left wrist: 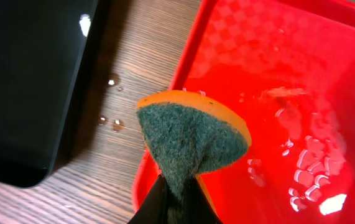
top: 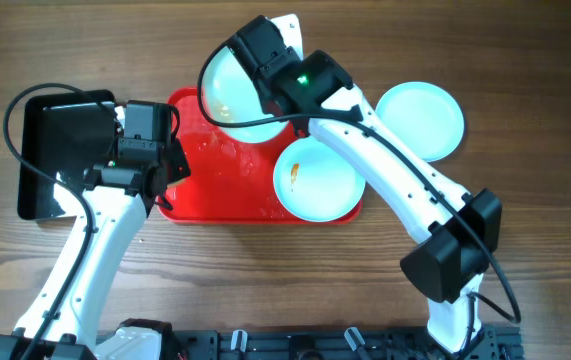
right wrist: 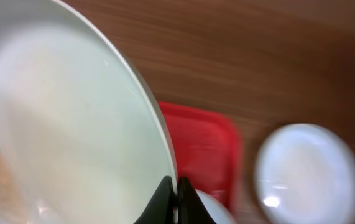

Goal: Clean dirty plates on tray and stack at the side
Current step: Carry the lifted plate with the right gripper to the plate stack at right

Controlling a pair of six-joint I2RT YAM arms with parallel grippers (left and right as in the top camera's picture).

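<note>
My right gripper carries the pale plate over the third plate (top: 420,121) (right wrist: 308,175) next, moves down and lets go. The third plate is below the gripper and to its right in the overhead view.
The red tray (top: 215,170) lies mid-table, wet, with droplets on it (left wrist: 301,81). My right gripper (top: 287,122) is shut on the rim of one pale plate (top: 227,95), held tilted over the tray's far side; the right wrist view shows the fingers (right wrist: 176,193) pinching that plate's (right wrist: 65,124) edge. A second plate (top: 315,180) with an orange smear rests on the tray's right end. A third plate (top: 420,120) sits on the table right of the tray. My left gripper (left wrist: 177,202) is shut on a green-and-orange sponge (left wrist: 193,137) over the tray's left rim.
A glossy black tray (top: 60,150) lies left of the red tray, and small water drops (left wrist: 112,121) dot the wood between them. The right arm's elbow (top: 455,255) hangs over the near right table.
</note>
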